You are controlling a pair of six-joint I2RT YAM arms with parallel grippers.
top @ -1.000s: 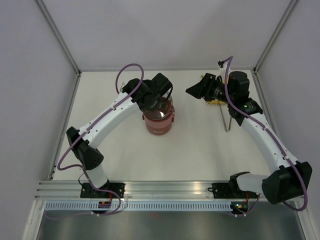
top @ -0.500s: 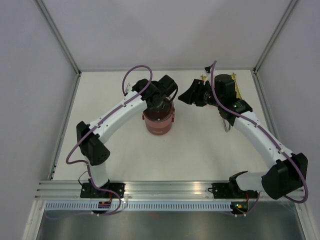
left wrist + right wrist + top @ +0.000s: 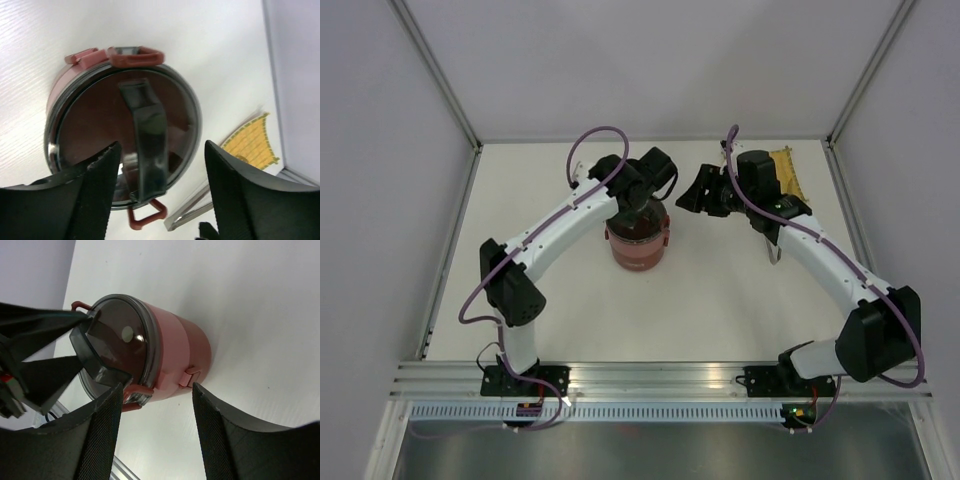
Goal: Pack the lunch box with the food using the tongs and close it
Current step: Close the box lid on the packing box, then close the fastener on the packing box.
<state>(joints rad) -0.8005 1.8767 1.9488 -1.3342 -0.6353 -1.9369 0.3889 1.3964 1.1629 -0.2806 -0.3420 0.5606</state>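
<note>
The box rim's nearest red clasp (image 3: pixel 666 224) (image 3: pixel 138 390) sits to the left of my right gripper's fingers in the top view. Next, my right gripper will move toward the box and set its fingers around the clasp.
The lunch box (image 3: pixel 638 243) stands stacked and lidded in the middle of the table, dark red, with a dark handle band (image 3: pixel 148 135) across its clear lid. My left gripper (image 3: pixel 642 203) hovers right over the lid, open, one finger on each side of the band without touching it. Open and empty, my right gripper (image 3: pixel 692 195) points at the box from the right; the box (image 3: pixel 172 352) sits just beyond its fingertips (image 3: pixel 107 412). Silver tongs (image 3: pixel 775 247) lie on the table, partly under the right arm. No food shows.
A yellow woven mat (image 3: pixel 786 170) lies at the back right, near the wall. Red clasps (image 3: pixel 135 55) stick out from the box's rim. The table's walls close in at the back and both sides.
My left gripper has opened over the lid and come down toward the handle band. The right arm has swung left toward the box, uncovering the yellow mat.
</note>
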